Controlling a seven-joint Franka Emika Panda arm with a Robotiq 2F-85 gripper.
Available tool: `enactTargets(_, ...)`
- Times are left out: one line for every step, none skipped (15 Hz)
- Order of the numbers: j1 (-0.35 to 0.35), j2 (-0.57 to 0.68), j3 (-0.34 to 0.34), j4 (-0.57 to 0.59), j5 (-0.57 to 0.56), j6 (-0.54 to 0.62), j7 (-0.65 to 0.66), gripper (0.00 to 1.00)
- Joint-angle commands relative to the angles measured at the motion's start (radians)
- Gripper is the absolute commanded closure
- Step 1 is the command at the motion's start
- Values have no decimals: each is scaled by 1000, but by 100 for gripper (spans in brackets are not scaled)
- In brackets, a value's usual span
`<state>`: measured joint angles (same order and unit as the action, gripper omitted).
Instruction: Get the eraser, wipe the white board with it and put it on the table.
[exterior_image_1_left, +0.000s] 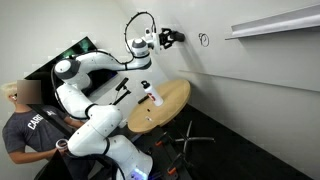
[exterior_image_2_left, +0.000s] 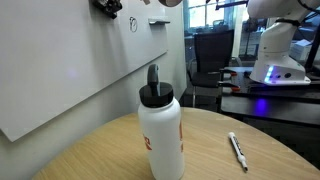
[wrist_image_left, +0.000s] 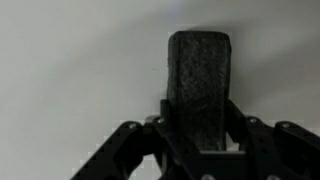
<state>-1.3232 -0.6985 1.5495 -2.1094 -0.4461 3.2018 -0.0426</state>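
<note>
The patch for the eraser is clear. My gripper will next back off the white board (exterior_image_1_left: 250, 75), tip downward, lower the eraser onto the tabletop beside the white bottle (exterior_image_1_left: 173, 97) and let go of it there.
My gripper (exterior_image_1_left: 172, 37) is raised high at the white board (exterior_image_1_left: 250, 75) and is shut on the eraser (exterior_image_1_left: 179, 37), a small dark block. In the wrist view the eraser (wrist_image_left: 198, 60) stands upright between the fingers (wrist_image_left: 198, 128), its far end at or pressed against the white board (wrist_image_left: 70, 60); I cannot tell which. A small black scribble (exterior_image_1_left: 204, 40) is on the board some way off from the eraser and shows in both exterior views (exterior_image_2_left: 133, 23). The round tan table (exterior_image_1_left: 175, 100) stands below, and its top (exterior_image_2_left: 90, 155) is close in an exterior view.
A white bottle with a black cap (exterior_image_2_left: 160, 125) stands on the table, also in the view from farther off (exterior_image_1_left: 152, 97). A pen (exterior_image_2_left: 237, 150) lies near it. A seated person (exterior_image_1_left: 22, 125) is beside the arm's base. A ledge (exterior_image_1_left: 272, 24) runs along the board.
</note>
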Motion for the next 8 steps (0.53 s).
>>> enactTargets(-54, 96, 104, 1, 9, 21, -112, 71)
enactTargets(-61, 107, 119, 0, 6, 10, -131, 71)
enactTargets(-54, 114, 118, -4, -1, -13, -156, 71)
enactTargets(-31, 124, 98, -11, -10, -40, -184, 71)
enactTargets(21, 131, 42, -24, -20, -80, -216, 71)
enactTargets(64, 163, 4, -33, -34, -129, -257, 71)
enactTargets(135, 197, -58, -48, -52, -184, -304, 71)
enactTargets(203, 228, -113, -54, -68, -245, -350, 71)
